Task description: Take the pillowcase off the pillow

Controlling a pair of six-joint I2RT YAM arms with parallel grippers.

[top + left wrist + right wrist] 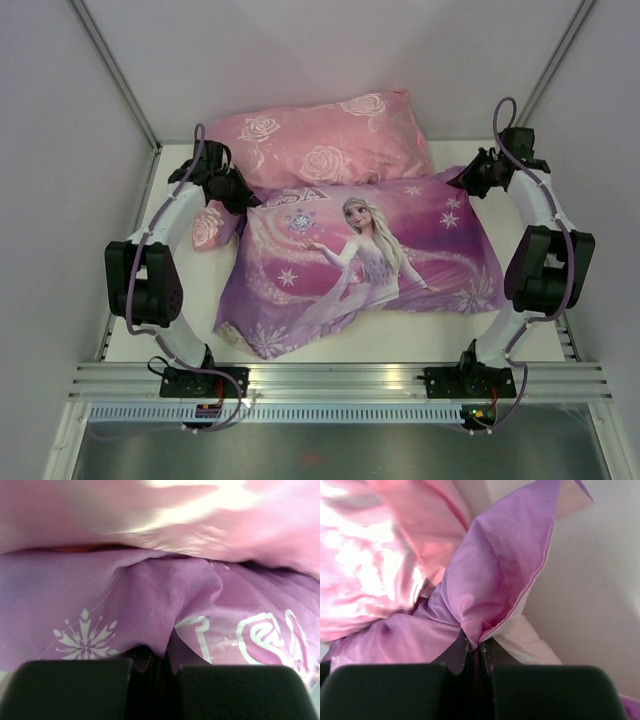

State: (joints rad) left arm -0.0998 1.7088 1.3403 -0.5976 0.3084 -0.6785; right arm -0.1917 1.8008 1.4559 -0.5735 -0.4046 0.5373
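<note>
My right gripper needs to lift the pillowcase's bunched purple corner back over the pillowcase's snowflake-printed end (451,212), clear of the rose-patterned pillow, and let it go, because that end is back of the gripper.
The purple-pink pillowcase (370,260) with the white-haired princess print lies across the table, flat and empty. My left gripper (243,203) is at its far left corner, shut on a fold of purple fabric (165,605) next to a white snowflake (85,637) and white letters. My right gripper (468,178) is at its far right corner, shut on a bunched purple corner (490,580) whose pale pink inside (525,645) shows at the seam.
A pink rose-patterned pillow (320,140) lies behind the pillowcase, touching its far edge; it fills the top of the left wrist view (200,515) and the left of the right wrist view (370,555). White walls close in on both sides. An aluminium rail (340,380) runs along the near edge.
</note>
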